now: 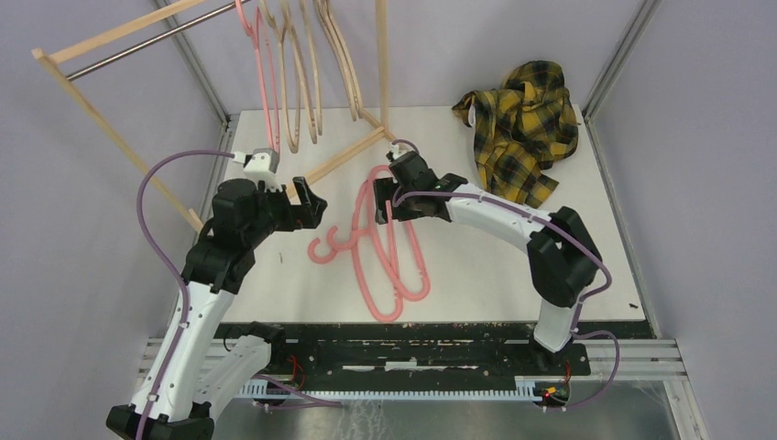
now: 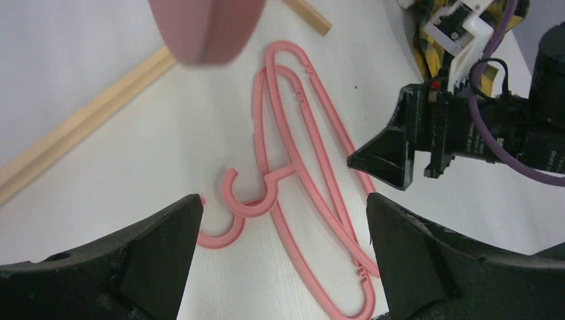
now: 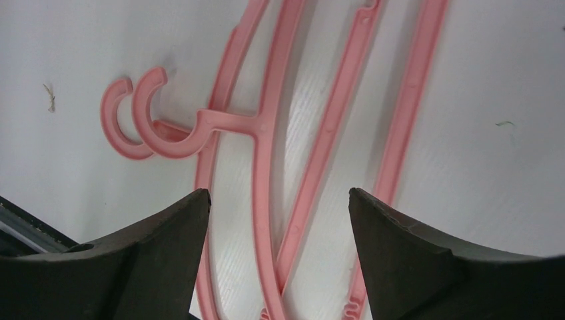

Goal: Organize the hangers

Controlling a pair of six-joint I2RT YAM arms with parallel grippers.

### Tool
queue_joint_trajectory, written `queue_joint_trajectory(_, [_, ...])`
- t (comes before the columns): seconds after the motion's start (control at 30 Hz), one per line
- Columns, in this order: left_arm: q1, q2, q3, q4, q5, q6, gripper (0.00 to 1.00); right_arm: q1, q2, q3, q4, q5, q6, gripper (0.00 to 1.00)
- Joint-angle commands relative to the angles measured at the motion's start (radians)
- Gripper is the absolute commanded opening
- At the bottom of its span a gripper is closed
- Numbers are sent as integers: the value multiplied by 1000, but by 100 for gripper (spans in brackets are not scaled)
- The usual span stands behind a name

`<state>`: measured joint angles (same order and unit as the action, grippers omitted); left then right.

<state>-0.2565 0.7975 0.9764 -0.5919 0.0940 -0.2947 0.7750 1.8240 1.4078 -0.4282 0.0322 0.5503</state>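
Observation:
Next, my right gripper lowers, to the left in the top view, onto the upper pink hanger's bar beside its hook, because that hanger lies over the other.
Two pink hangers [image 1: 385, 249] lie overlapped on the white table, hooks pointing left; they also show in the left wrist view [image 2: 303, 167] and the right wrist view [image 3: 266, 133]. One pink hanger [image 1: 267, 82] and several beige hangers [image 1: 302, 82] hang on the rack rail. My left gripper [image 1: 311, 209] is open and empty, just left of the lying hangers' hooks [image 2: 250, 200]. My right gripper [image 1: 382, 207] is open and empty, above the lying hangers' upper part, jaws straddling their bars [image 3: 313, 193].
The wooden rack [image 1: 110, 128] with a metal rail [image 1: 147, 41] stands at the back left; its base bar [image 1: 339, 158] lies on the table near both grippers. A yellow plaid shirt [image 1: 522, 128] is crumpled at the back right.

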Motion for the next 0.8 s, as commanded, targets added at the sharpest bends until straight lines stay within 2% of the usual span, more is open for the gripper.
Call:
queue_joint_trajectory(0.0, [0,-24,-85,73,40,-80,99,58,101,127,-21,-9,-23,84])
queue_joint_trajectory(0.33, [-3,-29,-152,115,46,-83,99,89,326,287,-85,-8,-46,78])
queue_joint_trajectory(0.5, [-3,-34,-159,118,52,-77,99,89,357,284,-87,79,-47,78])
queue_joint_trajectory(0.67, [-3,-39,-168,128,59,-80,99,89,371,296,-78,91,-43,77])
queue_joint_trajectory(0.77, [-4,-41,-171,128,63,-80,99,89,391,312,-97,97,-49,71])
